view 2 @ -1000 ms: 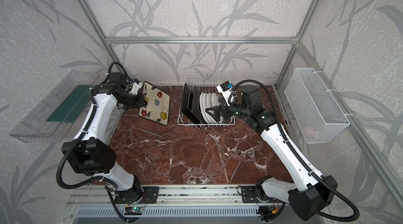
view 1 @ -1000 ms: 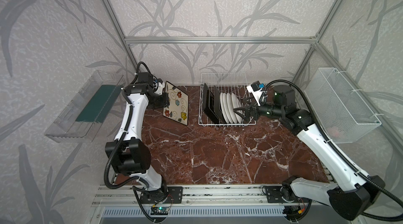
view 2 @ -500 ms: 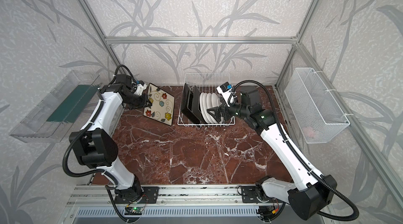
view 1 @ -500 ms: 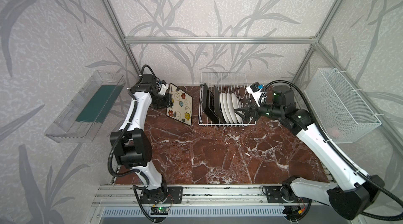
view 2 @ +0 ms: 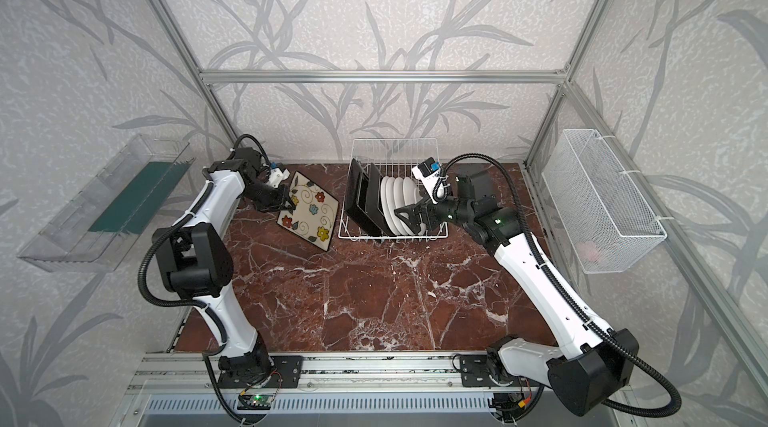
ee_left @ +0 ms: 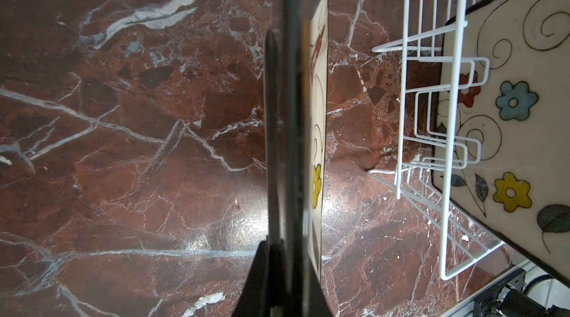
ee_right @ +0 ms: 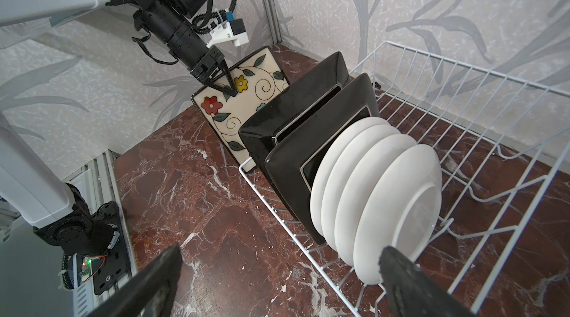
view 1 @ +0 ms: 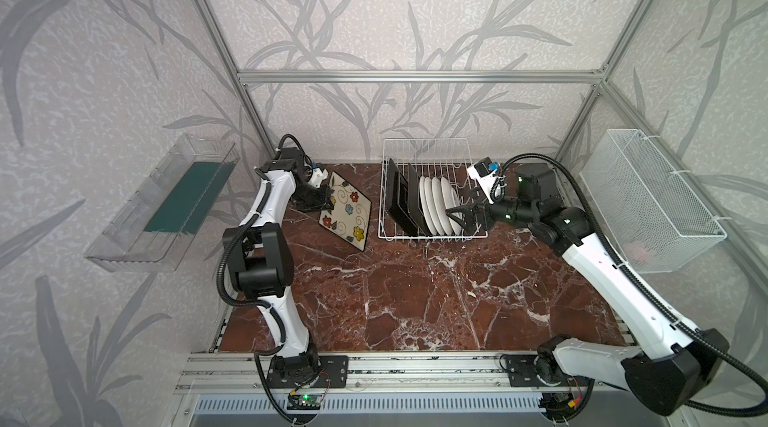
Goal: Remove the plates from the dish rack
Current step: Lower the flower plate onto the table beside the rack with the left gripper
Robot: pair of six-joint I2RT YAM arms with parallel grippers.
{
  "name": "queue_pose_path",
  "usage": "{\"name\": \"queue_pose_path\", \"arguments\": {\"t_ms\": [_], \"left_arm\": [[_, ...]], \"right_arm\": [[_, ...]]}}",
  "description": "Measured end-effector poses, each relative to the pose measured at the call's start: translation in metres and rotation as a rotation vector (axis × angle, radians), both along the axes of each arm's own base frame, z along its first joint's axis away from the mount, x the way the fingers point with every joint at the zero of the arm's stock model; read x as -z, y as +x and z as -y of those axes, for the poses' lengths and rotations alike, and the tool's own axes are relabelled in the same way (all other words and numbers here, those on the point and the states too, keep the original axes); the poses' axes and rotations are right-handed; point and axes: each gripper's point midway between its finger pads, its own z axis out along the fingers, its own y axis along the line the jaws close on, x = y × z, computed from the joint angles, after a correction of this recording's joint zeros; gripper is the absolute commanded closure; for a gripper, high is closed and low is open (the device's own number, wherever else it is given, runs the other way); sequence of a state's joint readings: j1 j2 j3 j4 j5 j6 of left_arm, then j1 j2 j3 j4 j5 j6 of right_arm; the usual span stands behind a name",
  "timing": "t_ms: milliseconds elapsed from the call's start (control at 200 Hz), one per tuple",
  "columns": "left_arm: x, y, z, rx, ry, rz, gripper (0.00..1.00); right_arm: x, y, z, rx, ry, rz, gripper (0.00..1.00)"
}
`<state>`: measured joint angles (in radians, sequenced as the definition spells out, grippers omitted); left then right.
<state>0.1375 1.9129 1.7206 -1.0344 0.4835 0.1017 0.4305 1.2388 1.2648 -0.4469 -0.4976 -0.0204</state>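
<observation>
My left gripper will next lower the tilted flowered plate flat onto the bare marble beside the rack, below the gripper, and let go of the plate's rim there.
The white wire dish rack [view 1: 424,141] [view 2: 392,139] holds two cream flowered square plates [view 1: 400,196] [ee_right: 302,133] with black backs and several round white plates [view 1: 440,204] [ee_right: 385,201], all on edge. My left gripper [view 1: 328,204] [view 2: 291,207] is shut on the rim of a cream flowered square plate [view 1: 347,213] [view 2: 309,213], which is tilted left of the rack. That flowered plate [ee_left: 296,146] shows edge-on in the left wrist view. My right gripper [view 1: 455,215] [ee_right: 277,281] stands open at the rack's right end, one finger [ee_right: 410,284] by the outermost white plate.
A clear plastic tray [view 1: 162,200] hangs on the left wall. On the right wall is a white mesh basket [view 1: 648,196]. The red marble tabletop [view 1: 415,300] stretches in front of the rack. Aluminium frame posts stand at the back corners.
My left arm has lowered the flowered plate beside the rack. My right gripper has edged slightly towards the white plates, still open.
</observation>
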Motion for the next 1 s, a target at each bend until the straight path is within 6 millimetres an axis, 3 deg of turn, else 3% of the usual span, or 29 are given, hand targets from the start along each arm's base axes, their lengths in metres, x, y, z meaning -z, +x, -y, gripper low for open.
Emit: {"name": "queue_pose_path", "arguments": {"t_ms": [405,1000], "left_arm": [[0.007,0.014,-0.015,-0.041,-0.041,-0.001,1.00],[0.027,0.026,-0.030,-0.087,-0.090,-0.024,1.00]], "right_arm": [[0.015,0.008,-0.004,-0.001,-0.017,-0.040,0.01],[0.002,0.010,-0.006,-0.008,-0.005,-0.020,0.01]]}}
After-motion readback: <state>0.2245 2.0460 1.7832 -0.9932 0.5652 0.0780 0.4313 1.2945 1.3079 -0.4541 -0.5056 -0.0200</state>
